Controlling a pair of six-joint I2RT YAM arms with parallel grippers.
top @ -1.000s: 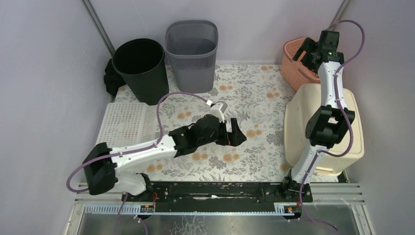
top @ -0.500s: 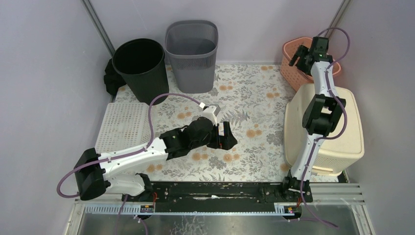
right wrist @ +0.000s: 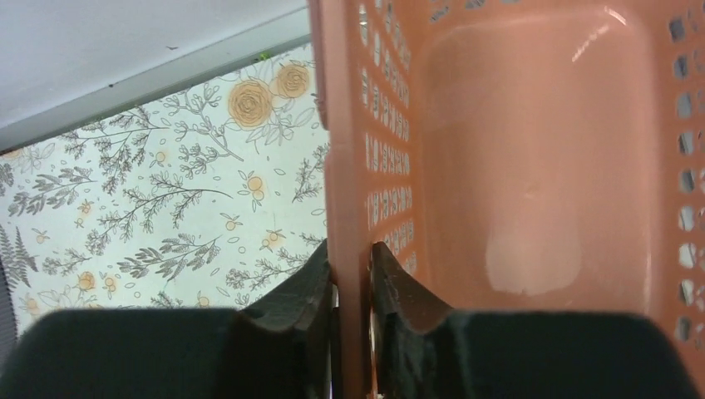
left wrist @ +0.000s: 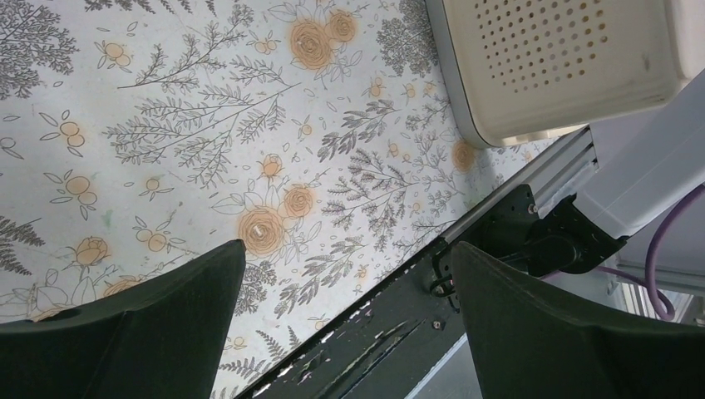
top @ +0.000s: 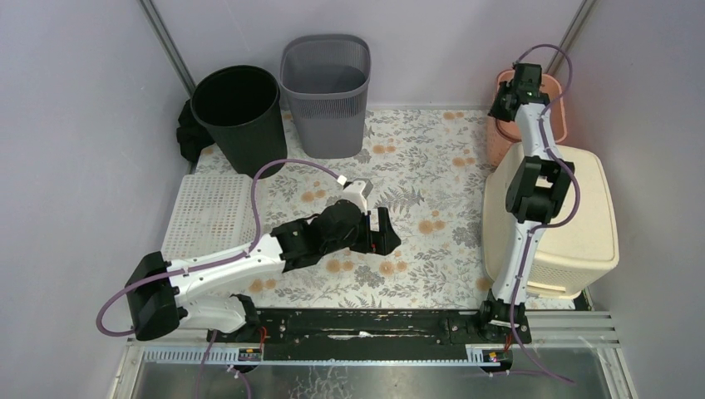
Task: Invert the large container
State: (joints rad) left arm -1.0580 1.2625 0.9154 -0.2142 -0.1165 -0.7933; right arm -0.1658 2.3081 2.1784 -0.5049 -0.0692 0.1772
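Observation:
The basket (top: 555, 116) has its open side facing up. Next, my right gripper lifts it back toward the middle of the mat (top: 403, 202), tips it onto its side and releases the basket's rim.
A large cream container (top: 582, 224) lies bottom up at the right of the flowered mat; its perforated wall (left wrist: 574, 58) shows in the left wrist view. Behind it stands a smaller salmon-pink basket (top: 555, 116), open side up. My right gripper (top: 505, 106) is shut on that basket's left rim, one finger inside the wall and one outside (right wrist: 351, 258); the basket's inside (right wrist: 532, 166) fills the right half of the right wrist view. My left gripper (top: 387, 229) hovers open over the middle of the mat with nothing between its fingers (left wrist: 345, 249).
A black bin (top: 237, 108) and a grey slatted bin (top: 326, 83) stand at the back. A white perforated tray (top: 212, 212) lies at the left, with a dark cloth (top: 187, 133) behind it. The black base rail (top: 374, 320) runs along the near edge.
My right gripper has swung left and down onto the salmon-pink basket's rim and shut on it. The left arm drew back slightly, still open.

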